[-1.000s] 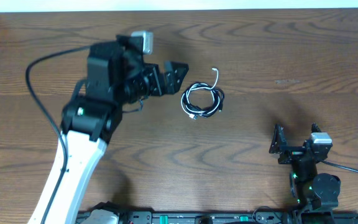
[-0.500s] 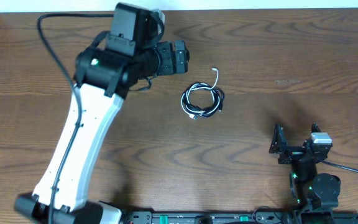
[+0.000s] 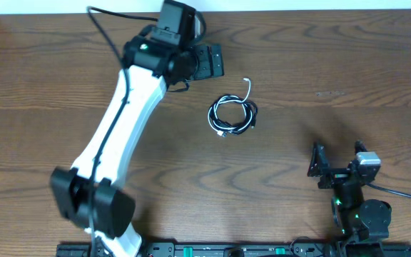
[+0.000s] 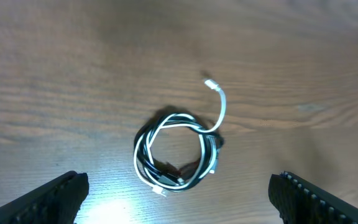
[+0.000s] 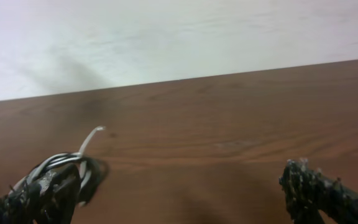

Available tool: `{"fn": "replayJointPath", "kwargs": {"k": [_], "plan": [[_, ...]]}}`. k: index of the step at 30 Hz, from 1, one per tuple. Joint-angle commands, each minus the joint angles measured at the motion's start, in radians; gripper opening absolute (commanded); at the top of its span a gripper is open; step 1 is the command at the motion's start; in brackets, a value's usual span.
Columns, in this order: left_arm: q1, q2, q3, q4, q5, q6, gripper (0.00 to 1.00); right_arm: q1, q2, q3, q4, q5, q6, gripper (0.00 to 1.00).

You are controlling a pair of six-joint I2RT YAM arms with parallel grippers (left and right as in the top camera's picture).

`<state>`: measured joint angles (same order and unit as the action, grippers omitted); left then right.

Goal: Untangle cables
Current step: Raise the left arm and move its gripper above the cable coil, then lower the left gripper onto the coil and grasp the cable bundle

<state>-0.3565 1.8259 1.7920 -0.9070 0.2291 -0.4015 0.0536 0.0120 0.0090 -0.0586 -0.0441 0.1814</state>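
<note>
My left gripper should next go down toward the coil, then bring its fingers closer together over the coil's side farthest from my right gripper (image 3: pixel 213 112) (image 4: pixel 142 147), where the cords run bundled together.
The cables (image 3: pixel 232 115) lie in one small tangled coil on the wooden table (image 3: pixel 320 64), a black cord and a white cord wound together. A white plug end (image 3: pixel 246 82) sticks out toward the far side. My left gripper (image 3: pixel 210 61) hangs open and empty above the table, just far-left of the coil. In the left wrist view the coil (image 4: pixel 176 153) lies between and ahead of the spread fingers (image 4: pixel 55 198), untouched. My right gripper (image 3: pixel 337 163) is open and empty near the front right. In the right wrist view the coil (image 5: pixel 79 163) shows behind the left finger.
The left arm's white link (image 3: pixel 113 135) stretches from the front left base across the table's left half. A pale wall (image 5: pixel 166 37) stands beyond the table's far edge. The right arm's base (image 3: pixel 362 218) sits at the front right edge.
The left arm has stretched out toward the far edge and its gripper has shifted a little right. The cables and the right arm have not moved.
</note>
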Motion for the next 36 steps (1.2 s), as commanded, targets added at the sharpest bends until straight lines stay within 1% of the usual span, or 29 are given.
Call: {"fn": "replayJointPath", "kwargs": {"k": [1, 6, 10, 14, 18, 22, 26, 28, 30, 34, 36], "plan": [[-0.002, 0.035, -0.001, 0.001, -0.016, -0.035, 0.97, -0.003, -0.005, 0.002, 0.002, -0.141, 0.031, 0.99], [-0.002, 0.075, -0.001, -0.032, -0.017, -0.034, 0.97, -0.003, 0.032, 0.034, -0.029, -0.288, 0.047, 0.99], [-0.002, 0.08, -0.001, -0.034, -0.016, -0.034, 0.97, -0.003, 0.137, 0.152, -0.073, -0.349, 0.073, 0.99], [-0.002, 0.08, -0.001, -0.05, -0.016, -0.034, 0.97, -0.008, 0.324, 0.345, -0.154, -0.36, 0.069, 0.99], [-0.002, 0.08, -0.001, -0.082, -0.016, -0.029, 0.97, -0.01, 0.578, 0.616, -0.323, -0.417, 0.026, 0.99], [-0.002, 0.082, -0.002, -0.102, -0.013, 0.048, 0.92, -0.01, 0.822, 0.902, -0.556, -0.419, -0.037, 0.99], [-0.002, 0.083, -0.01, -0.098, -0.003, 0.115, 0.88, -0.01, 0.977, 1.078, -0.668, -0.419, -0.101, 0.99], [-0.002, 0.084, -0.018, -0.089, -0.002, 0.152, 0.86, -0.01, 1.037, 1.12, -0.652, -0.418, -0.101, 0.99], [-0.002, 0.091, -0.023, -0.077, -0.001, 0.181, 0.84, -0.009, 1.081, 1.124, -0.594, -0.454, -0.076, 0.99], [-0.002, 0.119, -0.023, -0.064, -0.002, 0.192, 0.8, -0.008, 1.137, 1.124, -0.57, -0.512, -0.074, 0.99], [-0.002, 0.144, -0.023, -0.055, -0.003, 0.192, 0.78, -0.007, 1.158, 1.124, -0.574, -0.511, -0.075, 0.99]]}}
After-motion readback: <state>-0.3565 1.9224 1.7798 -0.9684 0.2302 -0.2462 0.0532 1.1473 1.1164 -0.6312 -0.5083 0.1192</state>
